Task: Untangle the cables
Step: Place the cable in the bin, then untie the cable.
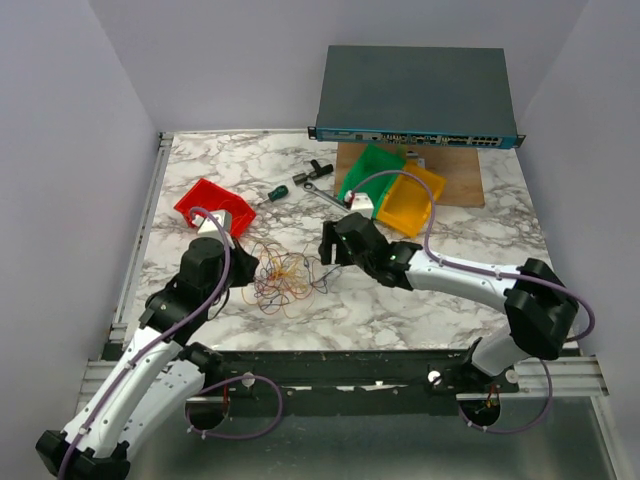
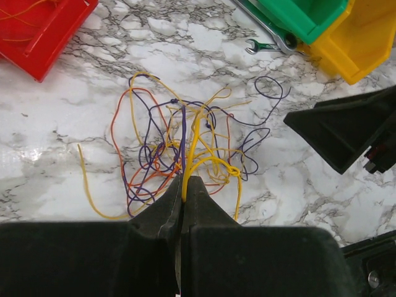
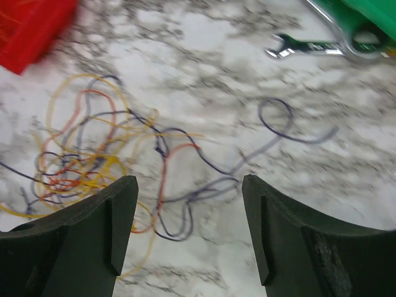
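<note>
The dark purple cable's outer bend (image 1: 336, 268) (image 3: 231, 180) sits clear of the pile below my right gripper's spread fingers, so I should move that gripper down onto it, open.
The cables (image 1: 285, 280) lie in a loose tangle of thin orange, yellow, red and dark purple wires on the marble table (image 1: 350, 310), between the two arms. My left gripper (image 2: 184, 185) is at the left side of the tangle (image 2: 179, 148), shut on a yellow cable that rises from the pile. My right gripper (image 3: 190, 185) hovers open over the right side of the tangle (image 3: 93, 161), with nothing between its fingers. A dark purple cable (image 3: 278, 117) trails out to the right. In the top view the right gripper (image 1: 328, 245) sits just right of the pile.
A red bin (image 1: 213, 206) stands at the back left. A green bin (image 1: 375, 175) and a yellow bin (image 1: 410, 200) stand at the back right on a wooden board (image 1: 455, 175). A screwdriver (image 1: 275, 192) and a wrench (image 1: 325, 193) lie between them. A network switch (image 1: 415, 95) sits at the rear.
</note>
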`<state>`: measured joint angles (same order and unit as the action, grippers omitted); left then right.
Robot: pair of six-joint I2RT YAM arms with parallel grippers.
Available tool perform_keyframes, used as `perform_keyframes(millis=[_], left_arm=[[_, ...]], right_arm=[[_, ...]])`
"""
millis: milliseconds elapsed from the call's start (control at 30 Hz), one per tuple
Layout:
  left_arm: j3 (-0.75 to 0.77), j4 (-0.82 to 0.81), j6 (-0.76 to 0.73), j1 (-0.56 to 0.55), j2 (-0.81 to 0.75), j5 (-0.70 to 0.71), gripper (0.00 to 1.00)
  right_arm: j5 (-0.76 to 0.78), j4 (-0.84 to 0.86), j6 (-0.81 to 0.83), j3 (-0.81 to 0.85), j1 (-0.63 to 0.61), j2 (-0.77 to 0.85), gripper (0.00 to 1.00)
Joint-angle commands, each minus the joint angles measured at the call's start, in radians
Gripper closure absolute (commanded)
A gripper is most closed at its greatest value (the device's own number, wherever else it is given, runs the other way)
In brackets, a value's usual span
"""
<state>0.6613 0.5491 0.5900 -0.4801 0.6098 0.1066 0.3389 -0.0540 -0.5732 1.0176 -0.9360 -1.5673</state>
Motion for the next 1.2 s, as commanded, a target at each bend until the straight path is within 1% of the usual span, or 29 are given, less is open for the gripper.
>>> perform_keyframes(millis=[0,67,133,267,367,567,600,733,833,867,967,1033,1100,1167], left_arm=[[-0.037,-0.09,0.05,-0.003,0.013,-0.062,1.0],[-0.044,-0.099,0.058,-0.003,0.017,-0.065,1.0],[-0.046,-0.103,0.063,-0.003,0.023,-0.066,1.0],[-0.061,-0.113,0.07,-0.003,0.028,-0.072,1.0],[-0.077,-0.13,0.08,-0.002,0.024,-0.078,1.0],[-0.116,-0.175,0.094,-0.003,0.005,-0.07,1.0],[-0.122,-0.181,0.095,-0.003,0.002,-0.066,1.0],[-0.148,-0.215,0.104,-0.002,-0.004,-0.058,1.0],[-0.173,-0.245,0.11,-0.002,-0.005,-0.051,1.0],[-0.186,-0.264,0.115,-0.003,-0.003,-0.049,0.99],[-0.23,-0.327,0.126,-0.003,0.015,-0.056,0.95],[-0.25,-0.362,0.132,-0.002,0.035,-0.06,0.94],[-0.263,-0.396,0.134,-0.002,0.06,-0.064,0.92],[-0.272,-0.425,0.133,-0.003,0.083,-0.066,0.9]], right_arm=[[0.187,-0.178,-0.149,-0.1,0.005,0.094,0.24],[0.171,-0.164,-0.179,-0.139,0.006,0.108,0.23],[0.18,-0.162,-0.2,-0.143,0.007,0.086,0.23],[0.214,-0.217,-0.219,-0.063,0.012,-0.023,0.22],[0.179,-0.225,-0.19,-0.004,0.014,-0.107,0.22],[0.132,-0.183,-0.175,0.046,0.014,-0.186,0.25],[0.125,-0.183,-0.175,0.054,0.013,-0.201,0.26],[0.095,-0.192,-0.208,0.07,0.014,-0.26,0.39],[0.062,-0.178,-0.199,0.056,0.014,-0.274,0.49],[0.061,-0.178,-0.197,0.049,0.013,-0.269,0.56],[0.089,-0.177,-0.188,0.022,0.013,-0.23,0.81],[0.128,-0.196,-0.184,0.013,0.015,-0.194,0.92],[0.177,-0.227,-0.181,0.007,0.015,-0.152,0.98],[0.222,-0.26,-0.176,0.0,0.017,-0.098,0.99]])
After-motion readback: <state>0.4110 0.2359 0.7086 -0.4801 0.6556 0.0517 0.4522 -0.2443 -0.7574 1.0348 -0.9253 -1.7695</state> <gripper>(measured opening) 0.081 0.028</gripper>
